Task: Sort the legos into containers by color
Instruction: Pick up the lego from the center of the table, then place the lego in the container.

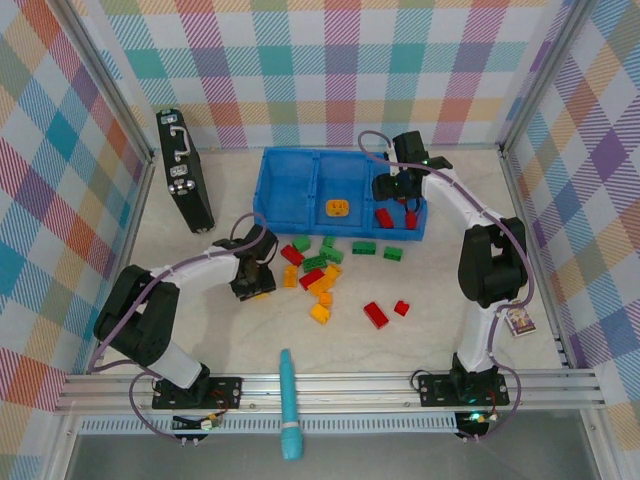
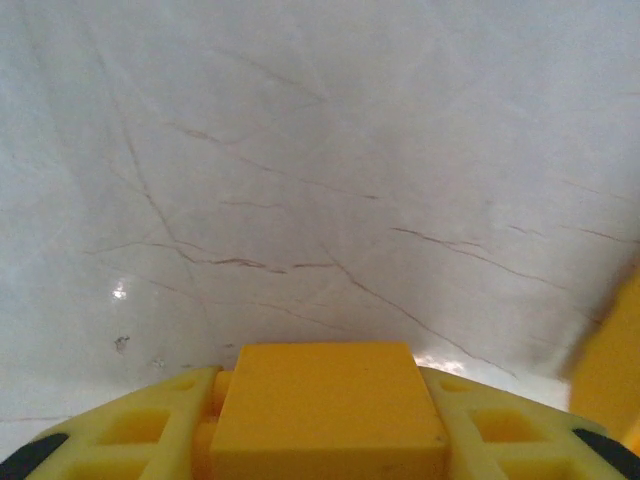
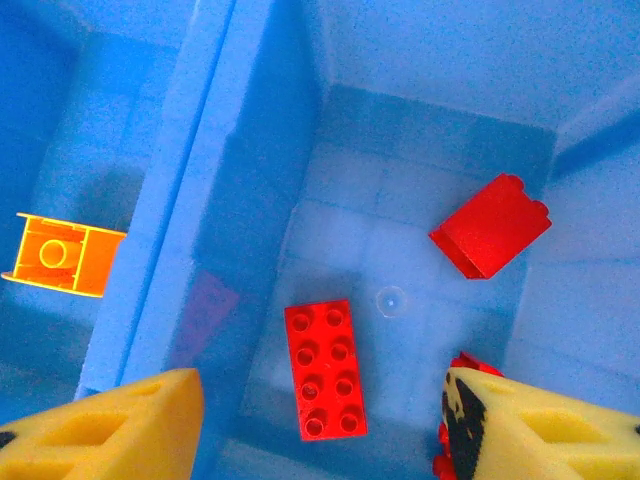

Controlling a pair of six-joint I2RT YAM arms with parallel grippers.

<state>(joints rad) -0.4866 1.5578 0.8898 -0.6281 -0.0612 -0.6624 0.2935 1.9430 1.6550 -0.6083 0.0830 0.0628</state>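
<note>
My left gripper needs to rise and move outward over the bare bottom of the blue tray's middle section, beyond that lego [image 1: 345, 188], and let go of the yellow lego, because that section holds a similar orange lego.
The blue tray [image 1: 298, 185] has three compartments. My right gripper [image 1: 395, 192] hangs open over the right one [image 3: 420, 160]. Under it lie a flat red lego [image 3: 325, 370], a tipped red lego [image 3: 490, 225], and a third red one [image 3: 452, 362] mostly behind my right finger [image 3: 530, 430]. One orange lego [image 1: 337, 208] sits in the middle compartment. My left gripper [image 1: 257, 288] is low over the table left of the loose pile, shut on a yellow lego [image 2: 325, 405]. Loose green [image 1: 363, 247], red [image 1: 376, 315] and yellow legos [image 1: 320, 313] are scattered in front of the tray.
A black case [image 1: 185, 170] with silver latches lies at the back left. A small card [image 1: 520, 322] rests by the right arm's elbow. A teal tool [image 1: 289, 405] sticks out over the front rail. Bare table [image 2: 320, 150] lies ahead of the left gripper.
</note>
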